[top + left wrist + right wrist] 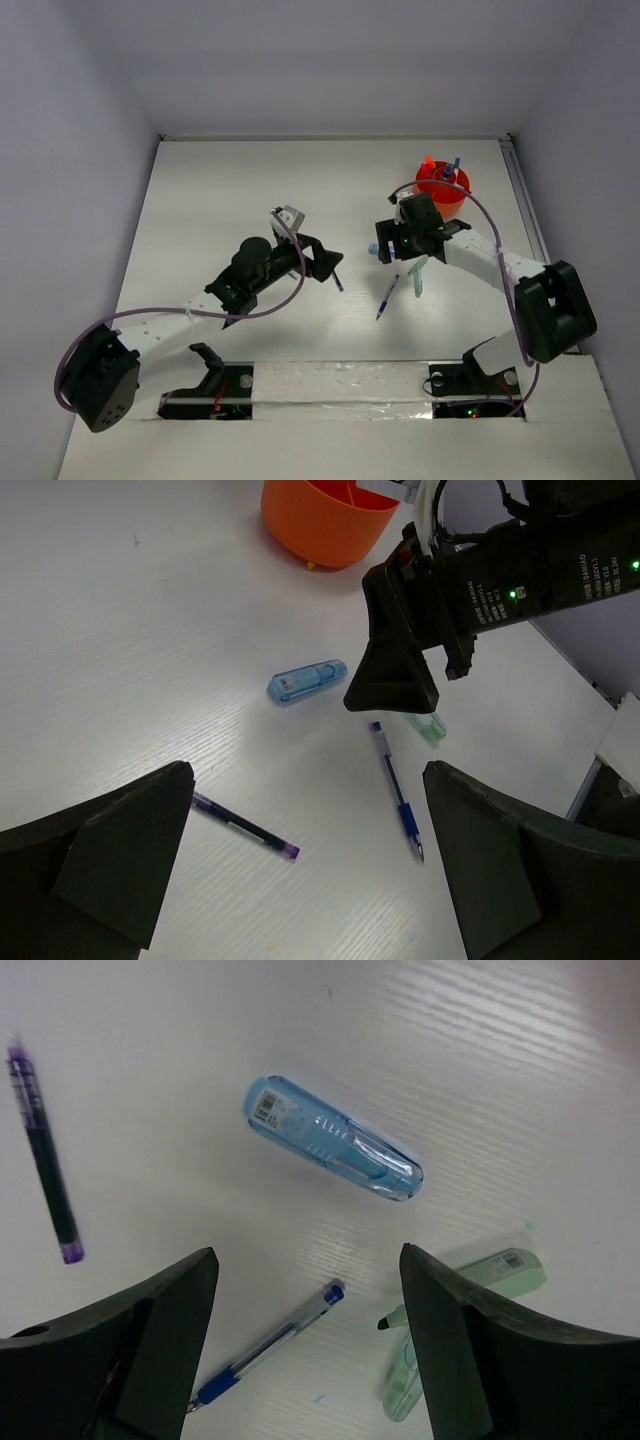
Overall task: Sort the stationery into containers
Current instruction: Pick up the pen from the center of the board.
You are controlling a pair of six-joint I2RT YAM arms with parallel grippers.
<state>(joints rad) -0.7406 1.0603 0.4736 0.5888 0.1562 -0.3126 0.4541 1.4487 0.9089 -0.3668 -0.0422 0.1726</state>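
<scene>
My open right gripper lowers over the light-blue piece (333,1140) at its transparent end (384,1169) nearest the green marker next and closes, since the piece lies apart from the pens.
The orange cup (443,192) stands at the back right and holds several pens; it also shows in the left wrist view (325,520). On the table lie a light-blue piece (333,1140), a blue pen (268,1345), a pale green marker (452,1325) and a dark purple pen (45,1155). My right gripper (307,1253) is open and empty, hovering just near the light-blue piece (306,681). My left gripper (306,771) is open and empty above the purple pen (245,826) and the blue pen (397,790).
The table's white side walls run along the left and right edges (520,190). The right arm's black wrist (400,650) hangs close over the pens, between the cup and the left gripper (328,262).
</scene>
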